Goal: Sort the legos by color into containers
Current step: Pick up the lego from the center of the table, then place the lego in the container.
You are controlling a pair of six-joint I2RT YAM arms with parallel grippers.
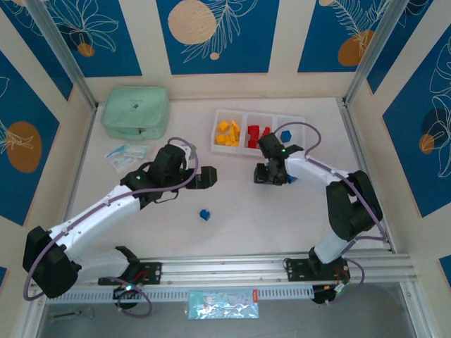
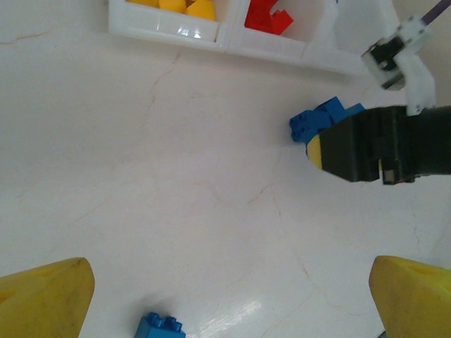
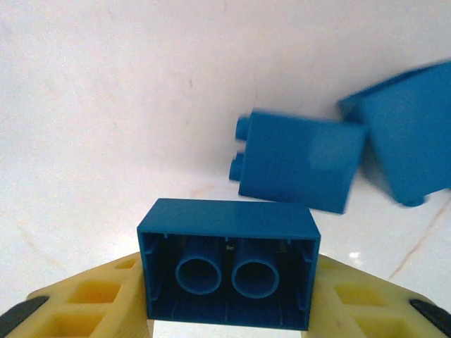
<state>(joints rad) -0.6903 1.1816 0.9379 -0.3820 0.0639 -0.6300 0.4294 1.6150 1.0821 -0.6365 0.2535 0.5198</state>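
My right gripper will next go up and carry the blue lego outward over the tray's end section (image 1: 290, 133) to let go of it, because a blue one is already inside.
The white tray of containers (image 1: 243, 148) stands at the back centre. It holds yellow legos (image 1: 227, 132) in its left compartment, red legos (image 1: 255, 135) in the middle and a blue one (image 1: 285, 135) on the right. In front of the tray my right gripper (image 1: 271, 176) is shut on a blue lego (image 3: 227, 264), hollow underside facing the camera, clamped between both yellow fingers (image 3: 91, 299). Two more blue legos (image 3: 299, 163) lie on the table just beyond it. My left gripper (image 1: 206, 177) hangs open and empty, with a loose blue lego (image 2: 161, 326) near its left finger.
A mint-green zippered pouch (image 1: 135, 111) sits at the back left, with a small plastic packet (image 1: 127, 153) in front of it. Metal frame posts and patterned walls enclose the table. The two grippers face each other across a short gap at mid-table.
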